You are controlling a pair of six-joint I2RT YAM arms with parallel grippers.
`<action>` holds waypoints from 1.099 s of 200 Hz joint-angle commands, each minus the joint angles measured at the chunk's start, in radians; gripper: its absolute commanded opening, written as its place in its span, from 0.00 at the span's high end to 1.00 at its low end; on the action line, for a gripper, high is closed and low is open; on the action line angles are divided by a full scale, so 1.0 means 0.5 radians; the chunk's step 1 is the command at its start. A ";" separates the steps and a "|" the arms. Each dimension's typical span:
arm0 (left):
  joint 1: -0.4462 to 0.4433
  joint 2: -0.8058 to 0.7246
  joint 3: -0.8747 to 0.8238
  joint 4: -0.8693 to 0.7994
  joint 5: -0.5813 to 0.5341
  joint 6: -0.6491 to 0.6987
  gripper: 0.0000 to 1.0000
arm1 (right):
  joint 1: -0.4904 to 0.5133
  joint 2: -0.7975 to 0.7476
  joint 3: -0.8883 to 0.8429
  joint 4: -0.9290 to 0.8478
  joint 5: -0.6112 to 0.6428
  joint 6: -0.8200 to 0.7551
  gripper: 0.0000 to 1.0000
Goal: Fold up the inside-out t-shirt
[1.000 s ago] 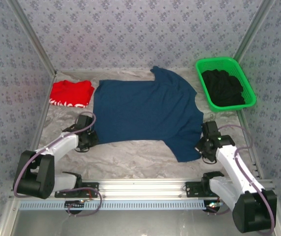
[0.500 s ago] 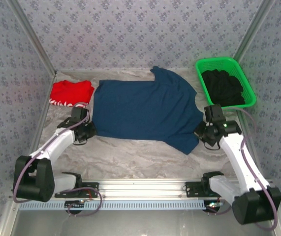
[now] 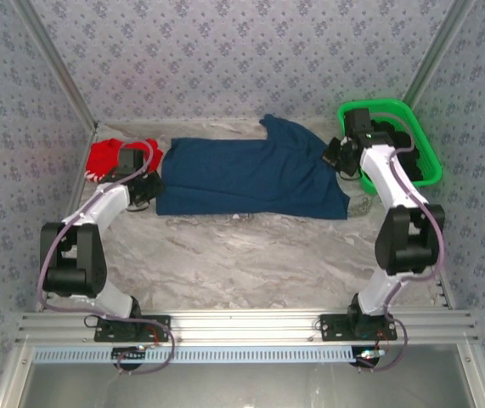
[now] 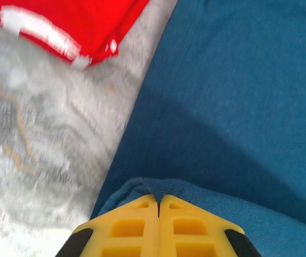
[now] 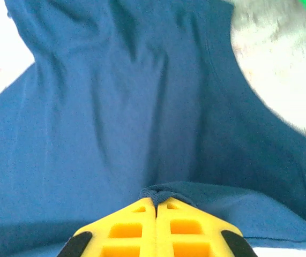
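My left gripper still holds the pinched cloth above. Next, it should move outward and down onto the flat layer near the red garment [image 4: 150, 147] and let go of the hem.
The dark navy-blue t-shirt [image 3: 250, 174] lies across the back of the table, its near half folded up over the far half into a long band. My left gripper [image 3: 150, 180] is shut on the shirt's left edge; in the left wrist view its yellow fingers [image 4: 158, 199] pinch a bunched hem of the shirt [image 4: 238, 80]. At the shirt's right end my right gripper [image 3: 337, 158] is shut on the cloth, and the right wrist view has its fingers [image 5: 156, 202] clamped on a fold of the shirt [image 5: 115, 107].
A red folded garment [image 3: 110, 157] with white trim lies just left of the left gripper, also in the left wrist view [image 4: 83, 21]. A green basket [image 3: 420, 153] with black clothing stands at the back right, behind the right arm. Patterned walls enclose the table [image 3: 242, 255].
Both grippers have carried the shirt's near edge away from me toward the back, folding the shirt in half lengthwise. The hanging sleeve at the near right has gone up with it.
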 commanded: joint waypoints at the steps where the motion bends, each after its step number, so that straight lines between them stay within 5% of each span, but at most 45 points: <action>1: 0.008 0.129 0.127 0.052 0.038 0.028 1.00 | -0.043 0.245 0.272 0.030 -0.022 -0.072 1.00; 60: 0.009 0.370 0.253 0.090 0.078 0.053 1.00 | -0.062 0.740 0.785 -0.042 0.079 -0.086 1.00; 185: 0.015 0.703 0.490 0.059 -0.056 0.133 1.00 | -0.063 1.209 1.157 0.124 -0.060 -0.035 0.96; 220: 0.014 0.769 0.542 0.041 -0.060 0.141 1.00 | -0.058 1.375 1.442 0.025 -0.142 -0.103 0.76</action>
